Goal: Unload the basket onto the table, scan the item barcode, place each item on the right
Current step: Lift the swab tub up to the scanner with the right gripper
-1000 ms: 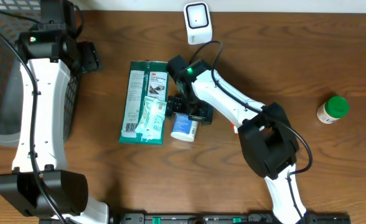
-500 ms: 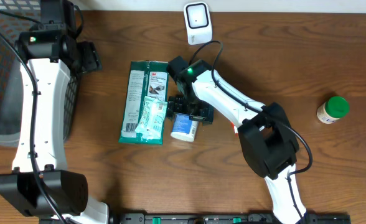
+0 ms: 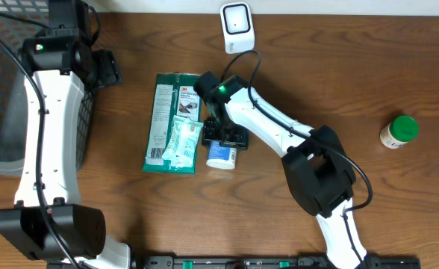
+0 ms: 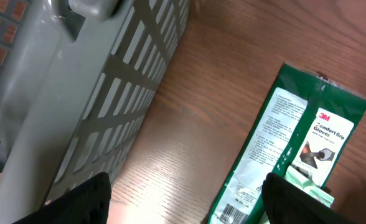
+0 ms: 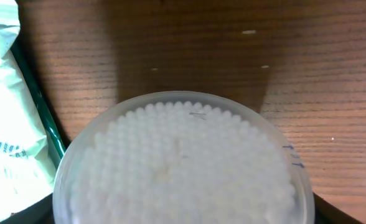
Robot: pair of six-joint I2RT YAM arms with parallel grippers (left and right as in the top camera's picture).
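Note:
The robot should next lift the tub (image 5: 183,155) in its right gripper, move it outward and lower it onto the bare wood (image 5: 139,59) beside the packet to let it go.
A round clear tub of cotton swabs (image 3: 221,157) stands on the wooden table beside a green 3M glove packet (image 3: 167,112). My right gripper (image 3: 224,137) is down over the tub. In the right wrist view the tub (image 5: 183,155) fills the gap, and both dark fingertips (image 5: 30,214) press against its sides. The white barcode scanner (image 3: 237,28) stands at the far edge, apart from the tub. My left gripper (image 3: 106,69) hovers open by the basket. In the left wrist view bare wood and the barcode end of the packet lie between the left gripper's (image 4: 183,205) fingers, with the rest of the packet (image 4: 295,137) to their right.
A dark mesh basket (image 3: 3,90) fills the left side and shows close by as the basket (image 4: 77,93) in the left wrist view. A pale green pouch (image 3: 181,142) lies on the glove packet. A small bottle with a green cap (image 3: 399,132) stands at the far right.
My right gripper has shifted slightly left and lower onto the tub, and its jaws have drawn in against it. The left arm has not moved.

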